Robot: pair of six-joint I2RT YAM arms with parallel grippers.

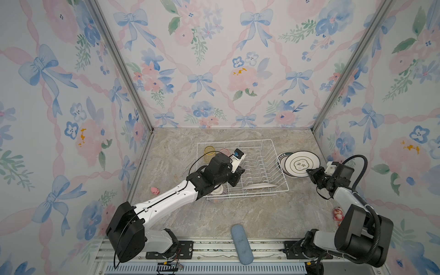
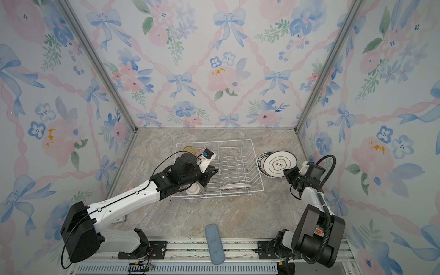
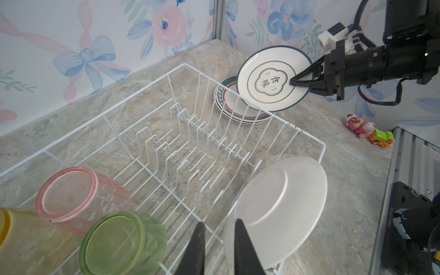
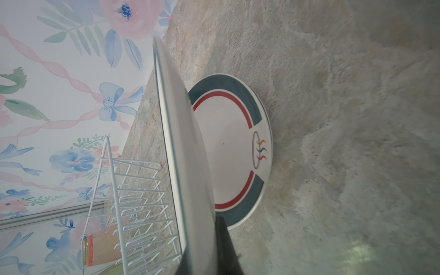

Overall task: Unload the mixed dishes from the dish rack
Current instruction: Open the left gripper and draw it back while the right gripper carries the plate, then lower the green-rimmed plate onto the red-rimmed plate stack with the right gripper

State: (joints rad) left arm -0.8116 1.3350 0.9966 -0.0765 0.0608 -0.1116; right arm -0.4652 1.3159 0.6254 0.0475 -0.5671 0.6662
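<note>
My right gripper lowers the tilted teal-rimmed plate onto the top of the stack of plates and releases it next, since the stack lies below, toward the rack (image 1: 266, 152).
The white wire dish rack (image 1: 266, 152) (image 3: 240, 97) stands mid-table. My left gripper (image 3: 220, 222) (image 1: 239, 177) is above it, jaws narrowly open and empty near a leaning white plate (image 3: 281, 209) (image 1: 259, 186). Yellow (image 3: 14, 233), pink (image 3: 71, 192) and green (image 3: 119, 242) tumblers lie in the rack's left end. A striped bowl (image 1: 217, 192) sits upside down under the left arm. Right of the rack, my right gripper (image 1: 309, 171) (image 3: 291, 82) is shut on a teal-rimmed plate (image 1: 301, 163) (image 4: 183, 147), tilted above a stack of plates (image 1: 281, 158) (image 4: 228, 142).
A blue-grey pad (image 1: 240, 245) lies at the table's front edge. A pink toy (image 1: 154, 190) sits left of the rack. A bear figure (image 3: 359, 125) and a toy car (image 3: 382, 139) sit near the right arm's base. Flowered walls close three sides.
</note>
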